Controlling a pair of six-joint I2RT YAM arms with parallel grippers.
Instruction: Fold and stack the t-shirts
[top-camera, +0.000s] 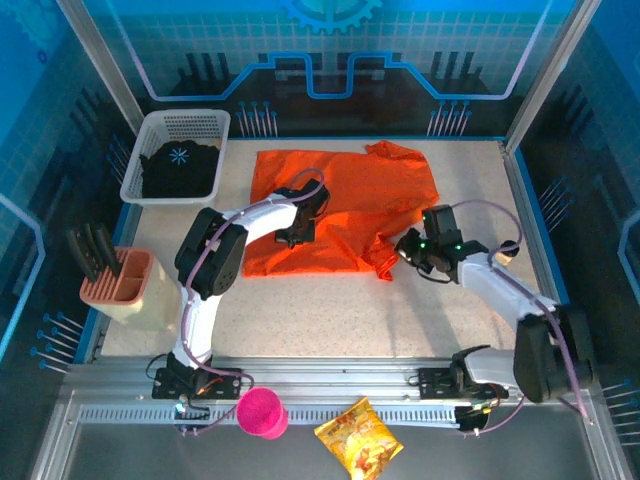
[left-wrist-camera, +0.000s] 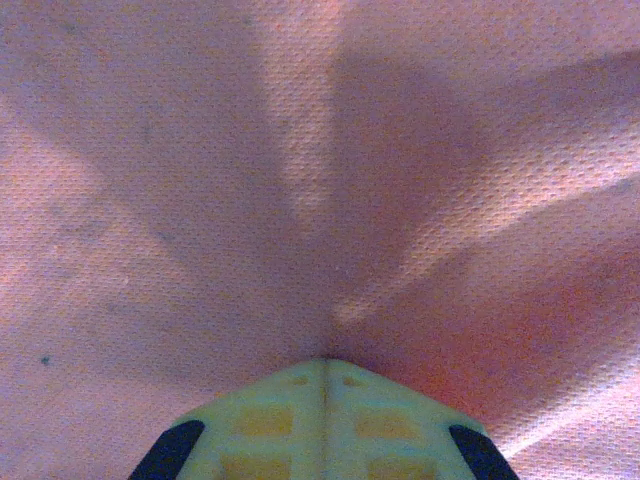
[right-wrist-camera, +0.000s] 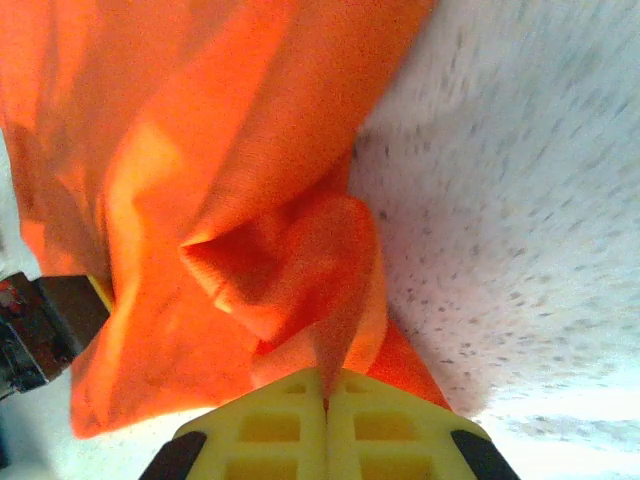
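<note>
I will next pull the bunched corner back with my right gripper to the clear space behind it and release it over the bare speckled table.
The orange t-shirt (top-camera: 345, 200) lies spread across the middle of the table, crumpled along its right side. My left gripper (top-camera: 295, 236) rests on the shirt's left half. Seen from the left wrist, it (left-wrist-camera: 325, 366) is shut, and creases in the cloth (left-wrist-camera: 330, 180) run into the fingertips. My right gripper (top-camera: 406, 250) is at the shirt's bunched lower right corner. It (right-wrist-camera: 327, 376) is shut on a fold of the orange cloth (right-wrist-camera: 250, 200). The black t-shirt (top-camera: 180, 168) with a pale-blue print lies in the white basket (top-camera: 205, 122).
A peach holder (top-camera: 120, 288) with dark handles stands at the left edge. A pink cup (top-camera: 262, 412) and a yellow snack bag (top-camera: 358, 450) lie on the near rail. Bare speckled table (top-camera: 330, 315) lies in front of the shirt.
</note>
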